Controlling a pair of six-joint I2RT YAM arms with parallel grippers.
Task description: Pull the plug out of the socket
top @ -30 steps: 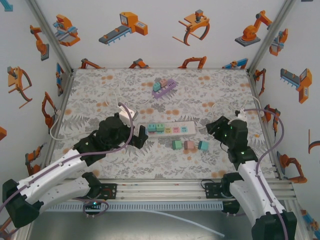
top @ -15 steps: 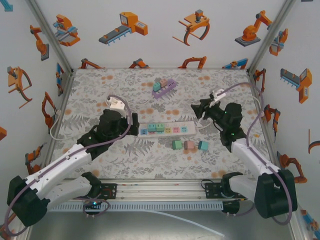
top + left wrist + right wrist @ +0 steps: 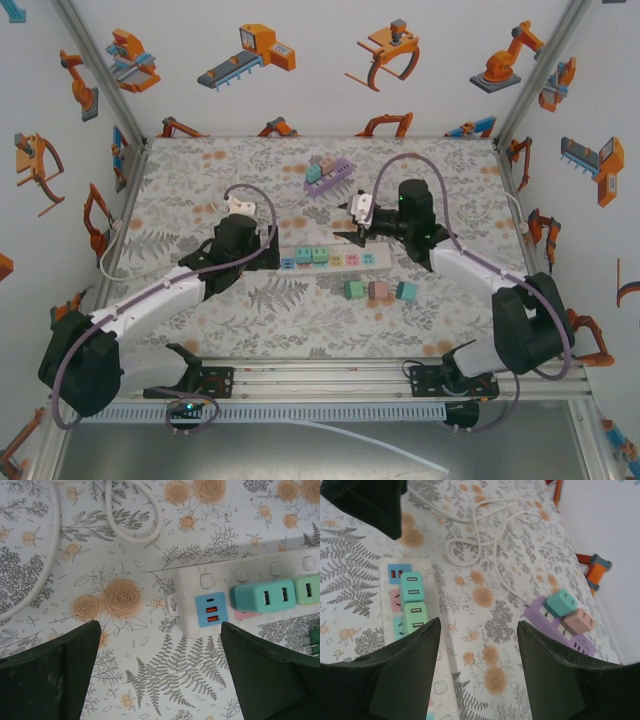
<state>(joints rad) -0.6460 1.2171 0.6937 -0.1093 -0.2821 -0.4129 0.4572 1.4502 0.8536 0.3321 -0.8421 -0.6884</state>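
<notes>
The robot's right gripper will next move down and back toward the white socket and around the green plug (image 3: 320, 254) (image 3: 415, 615), because the plug sits below the gripper's open fingers and closer to the robot's base.
A white socket strip (image 3: 362, 258) lies mid-table with a teal plug (image 3: 303, 255) and a green plug (image 3: 320, 254) seated side by side near its left end. My left gripper (image 3: 272, 252) hangs open just left of that end; in the left wrist view the strip (image 3: 200, 615), teal plug (image 3: 262, 595) and green plug (image 3: 307, 588) lie ahead of the open left gripper (image 3: 160, 675), nothing between its fingers. My right gripper (image 3: 352, 232) hovers open over the strip's back edge; its own view has the teal plug (image 3: 412, 586) and green plug (image 3: 415, 616) beside its left finger.
A purple socket strip (image 3: 338, 177) carrying a teal plug (image 3: 560, 602) and a pink plug (image 3: 578, 621) sits at the back. Three loose plugs (image 3: 378, 290) lie in front of the white strip. A white cable (image 3: 130, 525) loops across the mat to the left.
Both arms have reached in from the near edge to the white strip: the left gripper toward its left end, the right gripper swinging left above it. The right jaws have spread slightly.
</notes>
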